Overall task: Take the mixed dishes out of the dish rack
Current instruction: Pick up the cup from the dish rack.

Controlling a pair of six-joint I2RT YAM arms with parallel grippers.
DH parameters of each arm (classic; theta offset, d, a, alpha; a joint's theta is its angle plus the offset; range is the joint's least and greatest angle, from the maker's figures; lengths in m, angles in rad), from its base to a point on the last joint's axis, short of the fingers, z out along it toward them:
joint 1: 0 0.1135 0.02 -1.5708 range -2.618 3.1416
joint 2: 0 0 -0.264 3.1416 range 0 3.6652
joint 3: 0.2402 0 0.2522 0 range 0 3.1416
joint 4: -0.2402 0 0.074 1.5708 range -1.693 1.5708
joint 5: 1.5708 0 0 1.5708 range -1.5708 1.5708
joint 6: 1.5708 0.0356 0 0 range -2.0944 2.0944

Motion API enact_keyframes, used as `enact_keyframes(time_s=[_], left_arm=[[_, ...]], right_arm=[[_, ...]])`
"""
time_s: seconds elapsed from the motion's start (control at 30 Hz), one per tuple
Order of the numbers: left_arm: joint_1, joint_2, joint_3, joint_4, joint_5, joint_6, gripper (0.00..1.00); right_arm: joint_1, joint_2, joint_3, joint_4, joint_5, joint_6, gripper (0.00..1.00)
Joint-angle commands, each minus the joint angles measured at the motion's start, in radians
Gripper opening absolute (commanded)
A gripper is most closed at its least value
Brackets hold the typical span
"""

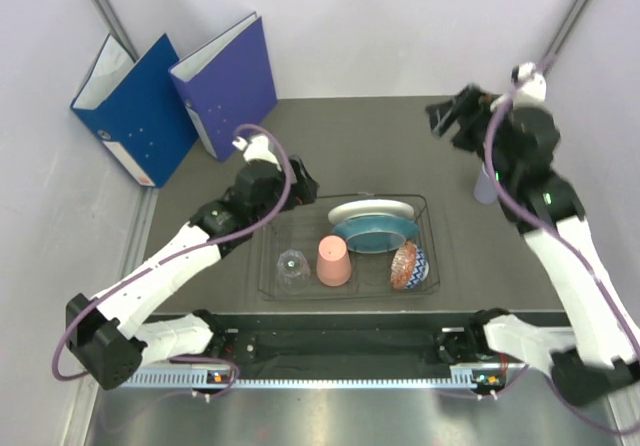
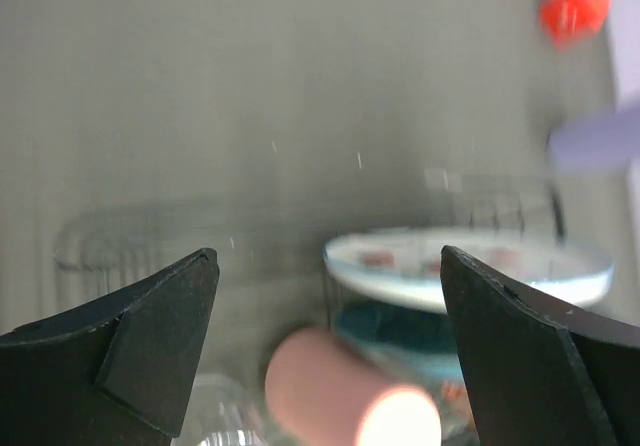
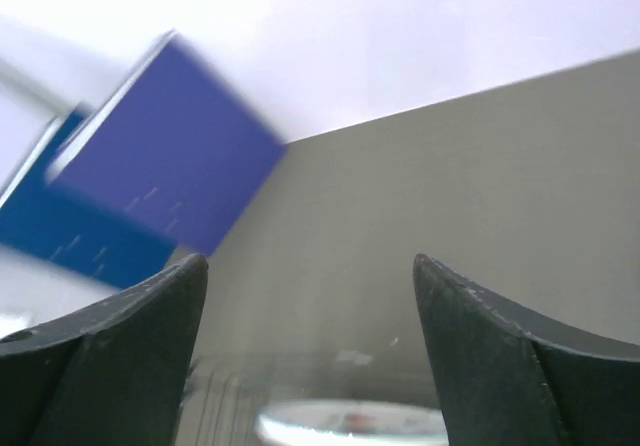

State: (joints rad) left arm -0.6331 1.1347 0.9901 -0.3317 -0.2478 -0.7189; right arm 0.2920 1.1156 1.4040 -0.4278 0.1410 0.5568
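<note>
My left gripper moves back and down from the rack's far corner next, fingers around the salmon-pink cup's sides, since the cup's upturned base is uncovered.
The dish rack (image 1: 345,293) of thin dark wire sits mid-table. In it stand a white plate (image 1: 370,210) with red-green marks, a teal plate (image 1: 375,232), a salmon-pink cup (image 1: 333,261) upside down, a clear glass (image 1: 291,269) and a red-patterned bowl (image 1: 406,266). A lavender cup (image 1: 485,184) stands on the table right of the rack, beside my right arm. My left gripper (image 1: 305,181) hovers open at the rack's back left corner; its wrist view shows the pink cup (image 2: 330,391) and white plate (image 2: 470,266) between its fingers. My right gripper (image 1: 447,118) is open, raised behind the lavender cup, holding nothing.
Two blue binders (image 1: 135,111) stand at the back left, the purple one (image 1: 228,86) nearest the rack. A small red block (image 2: 575,6) lies on the table past the lavender cup (image 2: 595,138). Walls close in on both sides.
</note>
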Motion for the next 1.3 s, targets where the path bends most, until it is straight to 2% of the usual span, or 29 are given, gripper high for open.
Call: enact_keyframes(time_s=[0.0,0.13,0.27,0.43,0.73,1.1,1.2,1.27], left_arm=[[-0.135,-0.023,0.065,-0.124,-0.116,0.125,0.98],[-0.264,-0.041,0.053,-0.182,-0.165,0.122,0.99],[-0.365,-0.047,0.013,-0.181,-0.209,0.084,0.99],[-0.477,0.039,0.033,-0.199,-0.287,0.064,0.99],[-0.496,0.069,0.004,-0.222,-0.315,0.032,0.99],[-0.496,0.122,-0.03,-0.202,-0.205,-0.011,0.99],[-0.497,0.128,-0.041,-0.188,-0.199,-0.008,0.97],[-0.499,0.131,-0.045,-0.181,-0.197,-0.008,0.92]], right_arm=[[0.155,-0.169,-0.212,0.161,0.069,-0.07,0.86],[0.245,-0.247,-0.289,0.156,0.115,-0.084,0.96],[0.297,-0.287,-0.341,0.158,0.137,-0.095,0.98],[0.318,-0.295,-0.378,0.172,0.135,-0.098,0.98],[0.331,-0.31,-0.428,0.19,0.117,-0.097,0.98],[0.331,-0.303,-0.441,0.192,0.105,-0.092,0.98],[0.331,-0.303,-0.451,0.195,0.103,-0.089,0.97],[0.329,-0.3,-0.458,0.193,0.104,-0.086,0.97]])
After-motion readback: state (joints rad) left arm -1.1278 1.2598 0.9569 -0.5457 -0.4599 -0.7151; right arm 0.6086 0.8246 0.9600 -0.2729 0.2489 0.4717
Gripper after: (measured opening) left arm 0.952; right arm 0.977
